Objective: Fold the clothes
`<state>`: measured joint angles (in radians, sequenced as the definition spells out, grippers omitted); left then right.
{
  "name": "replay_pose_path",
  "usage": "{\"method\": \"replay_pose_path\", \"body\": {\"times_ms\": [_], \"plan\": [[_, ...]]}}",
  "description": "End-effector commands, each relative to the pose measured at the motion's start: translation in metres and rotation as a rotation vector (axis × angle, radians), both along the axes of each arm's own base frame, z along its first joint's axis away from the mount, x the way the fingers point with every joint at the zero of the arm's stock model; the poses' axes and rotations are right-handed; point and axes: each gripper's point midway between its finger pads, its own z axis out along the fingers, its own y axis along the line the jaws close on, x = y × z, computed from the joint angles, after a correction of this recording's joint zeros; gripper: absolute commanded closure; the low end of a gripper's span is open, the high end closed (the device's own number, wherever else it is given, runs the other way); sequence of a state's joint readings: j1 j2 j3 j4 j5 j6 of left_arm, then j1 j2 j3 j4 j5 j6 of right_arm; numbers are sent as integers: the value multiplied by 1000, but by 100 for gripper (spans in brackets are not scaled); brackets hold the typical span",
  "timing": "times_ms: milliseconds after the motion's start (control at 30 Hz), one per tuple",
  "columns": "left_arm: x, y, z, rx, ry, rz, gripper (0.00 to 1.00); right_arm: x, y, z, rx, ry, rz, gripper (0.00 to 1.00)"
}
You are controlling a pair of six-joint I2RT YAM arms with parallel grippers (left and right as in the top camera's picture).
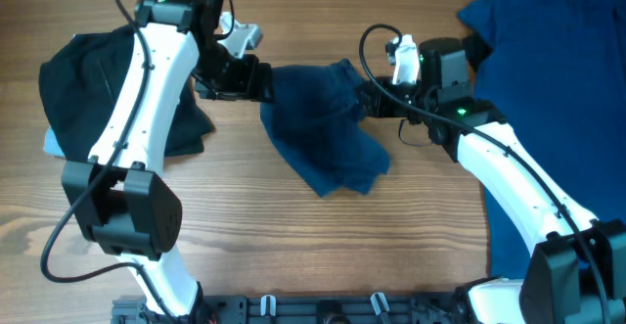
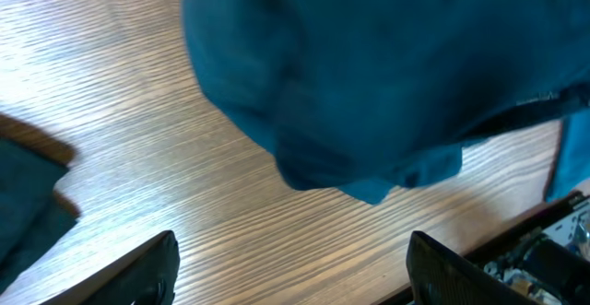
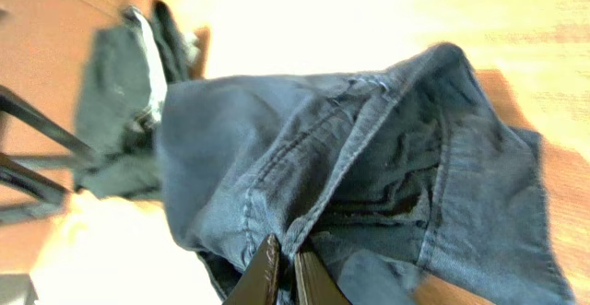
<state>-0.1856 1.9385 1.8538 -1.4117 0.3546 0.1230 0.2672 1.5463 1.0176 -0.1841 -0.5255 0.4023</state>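
The right gripper moves the pinched seam fold outward over the far flap of the shorts next and releases it there, since the cloth lies crumpled.
Dark navy shorts (image 1: 328,128) lie crumpled in the middle of the wooden table. My right gripper (image 1: 370,104) is at their right edge. In the right wrist view its fingers (image 3: 286,273) are shut on a seam fold of the shorts (image 3: 369,139). My left gripper (image 1: 264,81) is at the shorts' upper left corner. In the left wrist view it (image 2: 295,273) stands open over bare wood, with nothing between the fingertips (image 2: 138,273); the shorts (image 2: 387,75) lie just ahead of them.
A black garment (image 1: 88,79) lies folded flat at the far left, partly under the left arm. A brighter blue garment (image 1: 558,89) covers the table's right side under the right arm. A dark equipment rail (image 1: 323,309) runs along the front edge.
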Motion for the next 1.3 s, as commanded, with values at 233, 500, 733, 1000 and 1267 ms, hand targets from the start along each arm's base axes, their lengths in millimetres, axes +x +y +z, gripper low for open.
{"method": "replay_pose_path", "body": {"times_ms": [233, 500, 733, 1000, 1267], "plan": [[-16, -23, 10, -30, -15, -110, 26, 30, 19, 68, 209, -205, -11, 95], [-19, -30, 10, -31, -36, -180, 26, 45, -41, 30, 67, -108, -202, 40], [0, -88, 6, 251, -343, -447, 22, 20, -147, 8, 2, 54, -332, 38], [24, -172, -23, 441, -619, -699, 8, -20, -187, 26, -47, 64, -365, 30], [43, -178, -99, 571, -569, -725, 17, -31, -216, 32, -23, 89, -464, 27]]}}
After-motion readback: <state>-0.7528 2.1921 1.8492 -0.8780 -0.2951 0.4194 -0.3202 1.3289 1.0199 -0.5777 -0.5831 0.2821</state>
